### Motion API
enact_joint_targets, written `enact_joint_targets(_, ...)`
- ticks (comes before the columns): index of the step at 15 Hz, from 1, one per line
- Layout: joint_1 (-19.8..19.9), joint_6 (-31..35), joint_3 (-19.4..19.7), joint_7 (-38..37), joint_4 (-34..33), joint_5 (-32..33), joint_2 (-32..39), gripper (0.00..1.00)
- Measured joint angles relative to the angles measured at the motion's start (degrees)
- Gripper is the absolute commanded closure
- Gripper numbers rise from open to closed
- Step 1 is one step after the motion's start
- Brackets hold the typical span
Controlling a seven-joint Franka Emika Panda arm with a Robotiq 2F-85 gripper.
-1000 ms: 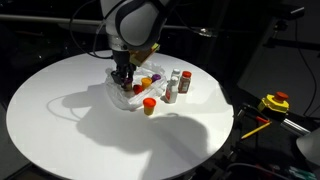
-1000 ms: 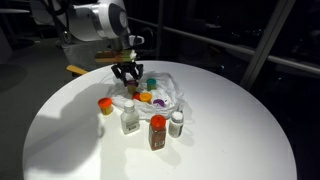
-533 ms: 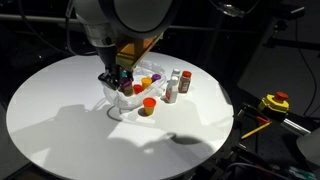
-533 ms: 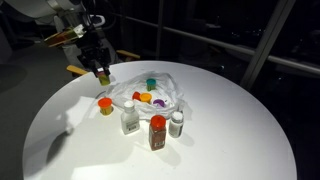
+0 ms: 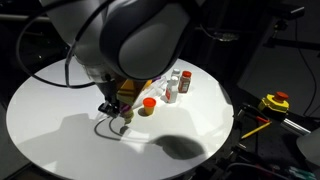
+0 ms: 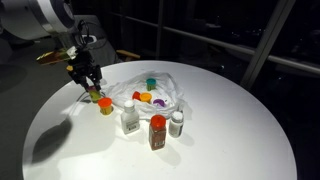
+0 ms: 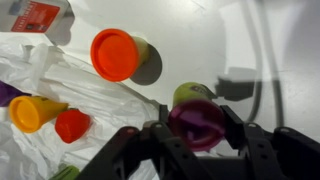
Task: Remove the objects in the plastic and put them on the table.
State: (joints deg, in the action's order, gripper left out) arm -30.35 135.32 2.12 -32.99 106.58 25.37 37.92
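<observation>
The gripper lowers toward the bare tabletop beside the orange-lidded tub next and releases the small green tub with the purple lid there, since a free spot lies directly below it.
My gripper (image 7: 197, 128) is shut on a small green bottle with a purple cap (image 7: 196, 112), low over the white table beside the plastic. It shows in both exterior views (image 5: 112, 108) (image 6: 90, 87). The crumpled clear plastic (image 6: 168, 88) (image 7: 40, 75) holds an orange piece (image 7: 30, 111), a red piece (image 7: 72, 125), a purple piece (image 6: 160, 101) and a teal-capped one (image 6: 151, 83). An orange-capped bottle (image 7: 116, 54) (image 6: 104, 104) (image 5: 148, 105) stands on the table just next to my gripper.
Three bottles stand in front of the plastic: a white one (image 6: 130, 119), a red-labelled one (image 6: 157, 131) and a small one (image 6: 177, 123). A cable's shadow lies on the table. A yellow emergency-stop button (image 5: 275, 102) sits off the table's edge.
My gripper has left the plastic with the purple-capped bottle and moved sideways and down to the table beside the orange-capped bottle.
</observation>
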Motion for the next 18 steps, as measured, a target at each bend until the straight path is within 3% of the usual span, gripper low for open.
enact_joint_targets(2,0.55,4.43,0.28,-0.04,0.05,0.13,1.80,0.71)
enact_joint_targets(3,0.58,6.18,0.61,-0.18,0.15,0.16,1.95,0.21)
enact_joint_targets(4,0.57,7.79,0.94,-0.41,0.38,0.18,2.01,0.19)
enact_joint_targets(7,-0.47,10.13,2.56,-2.38,1.42,1.02,1.93,0.01)
enact_joint_targets(14,-4.70,7.70,7.09,-8.02,3.84,6.88,-1.32,0.00)
enact_joint_targets(18,-1.83,1.20,7.02,-4.34,3.13,7.07,-4.42,0.00)
